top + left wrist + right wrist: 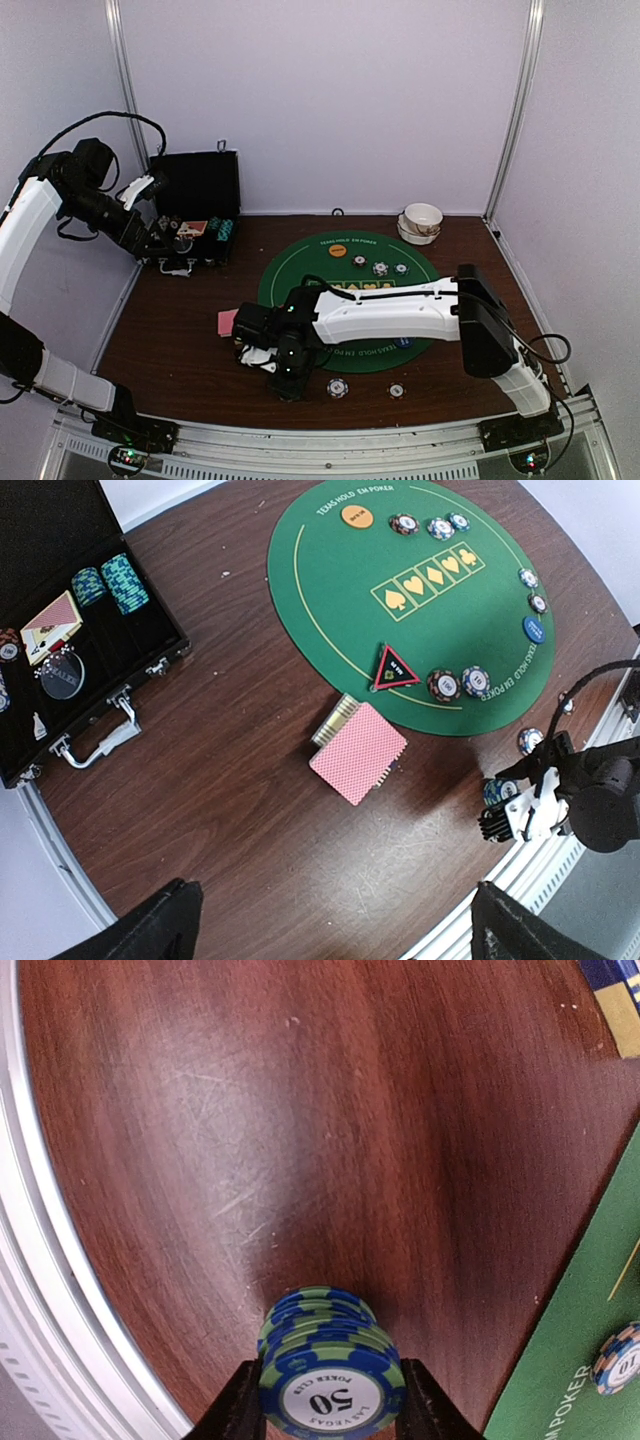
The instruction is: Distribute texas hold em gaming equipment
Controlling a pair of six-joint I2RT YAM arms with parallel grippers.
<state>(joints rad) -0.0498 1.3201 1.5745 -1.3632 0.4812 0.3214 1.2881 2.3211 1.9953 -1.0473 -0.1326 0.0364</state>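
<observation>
My right gripper lifts, carries my chips outward, lowers and releases them there next. Bare green mat lies outward of it between the printed suits and near chips.
A stack of blue-and-green poker chips (332, 1380), marked 50 on top, stands on the brown table just off the green mat (345, 285). My right gripper (332, 1405) is shut on this stack, one finger pressed against each side. Pink-backed cards (358, 752) lie beside the mat's edge, next to the red-black triangle marker (394, 668). An orange button (356, 517), a blue button (534, 629) and several chips (444, 685) rest on the mat. My left gripper (340, 930) hangs open high over the table, holding nothing.
The open black case (60, 630) at the far left holds chip rows and cards. Stacked white bowls (421, 222) sit at the back right. Two loose chips (337, 387) lie near the front edge. The metal table rail (40, 1290) runs close to the right gripper.
</observation>
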